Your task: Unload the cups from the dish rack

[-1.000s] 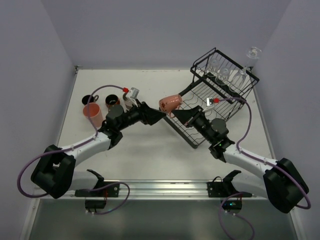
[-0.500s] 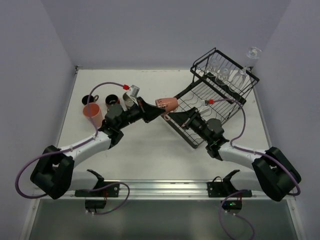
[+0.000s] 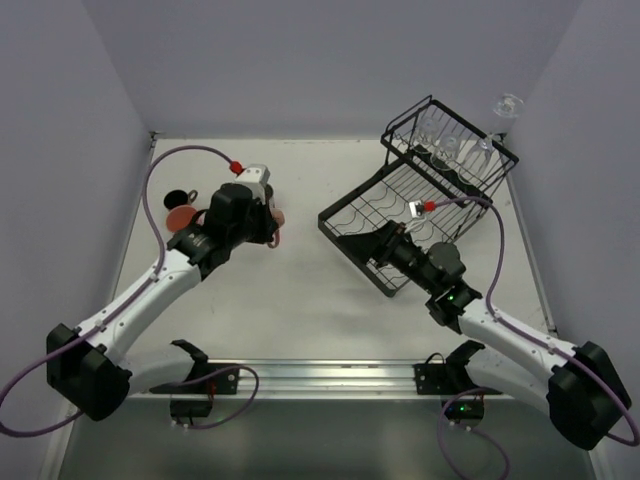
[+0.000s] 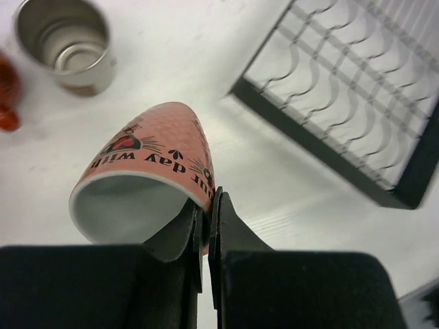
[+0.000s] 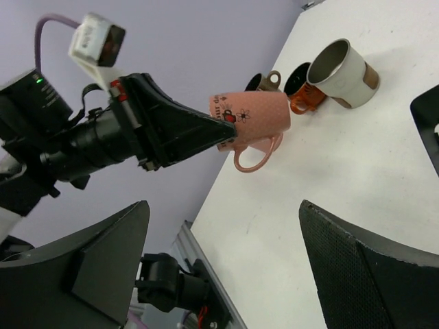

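My left gripper tilts its fingers down next and lowers the small pink mug (image 4: 147, 175) toward the empty table near the orange-red mug (image 5: 302, 94).
The small pink mug (image 4: 147, 175) lies tilted on its side, and my left gripper (image 4: 207, 205) is shut on its rim. In the right wrist view the pink mug (image 5: 250, 118) hangs from the left gripper (image 5: 223, 133) with its handle down, beside the cream cup (image 5: 343, 65), the orange-red mug (image 5: 302, 94) and the dark brown mug (image 5: 264, 81). My right gripper (image 5: 226, 257) stands open and empty. From above, the right gripper (image 3: 375, 245) is at the near-left edge of the black dish rack (image 3: 345, 215). Clear glasses (image 3: 445, 145) stand in its raised basket.
The cream cup (image 4: 65, 41) and orange-red mug (image 4: 5, 96) stand left of the held mug on the white table (image 3: 300, 290). A clear glass (image 3: 508, 104) shows beyond the rack's far right corner. Walls close in the left, far and right sides.
The pink mug passed from my right gripper to my left. The left gripper shut on its rim and carried it left toward the other cups. The right gripper opened and drew back.
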